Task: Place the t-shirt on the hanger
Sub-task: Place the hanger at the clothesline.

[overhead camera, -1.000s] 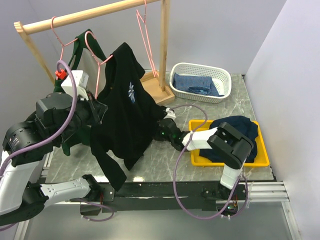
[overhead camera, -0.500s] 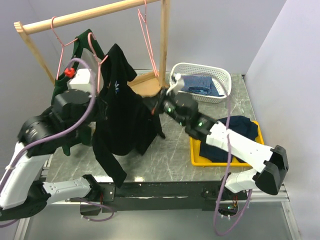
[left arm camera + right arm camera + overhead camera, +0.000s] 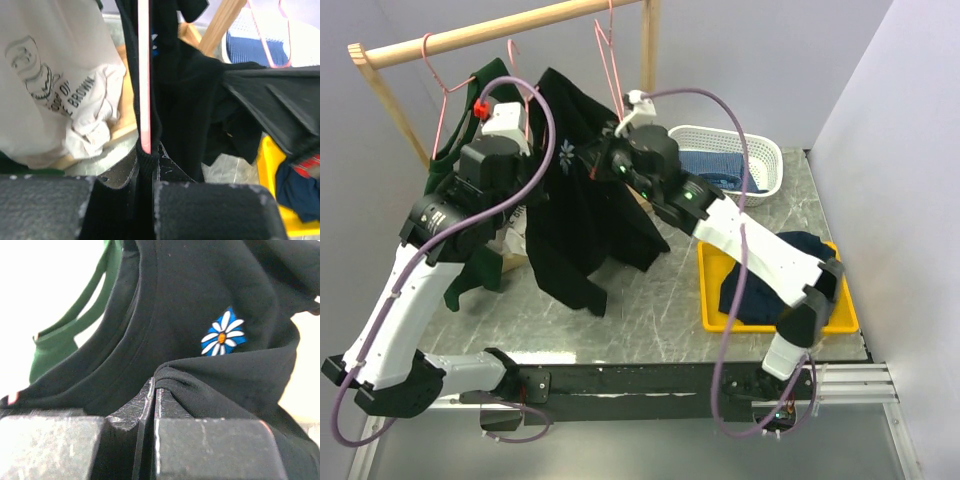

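I will move my left gripper up and outward, then down to put the hanger's pink hook over the wooden bar point(image 3: 509, 25), because the hook is still short of it.
The black t-shirt point(image 3: 582, 205) hangs from its top just below the wooden rail, its hem close to the table. Its flower print point(image 3: 223, 333) shows in the right wrist view. My left gripper point(image 3: 516, 128) is high at the shirt's left side. It is shut point(image 3: 148, 156) on the ribbed collar, where the pink wire of the hanger point(image 3: 145, 75) runs down into the fingers. My right gripper point(image 3: 604, 162) is at the shirt's chest, by the flower print, shut point(image 3: 155, 382) on a fold of black cloth. Most of the hanger is hidden by the shirt.
The rack's rail point(image 3: 500, 33) carries a grey shirt with green sleeves point(image 3: 470, 110) on a pink hanger, and an empty pink hanger point(image 3: 610, 70). A white basket point(image 3: 770, 150) stands at the back right. The yellow tray point(image 3: 846, 318) holds a navy garment point(image 3: 775, 275).
The left arm has moved the t-shirt back toward the rail. The right gripper rose from low by the table to the shirt's chest and closed on it.
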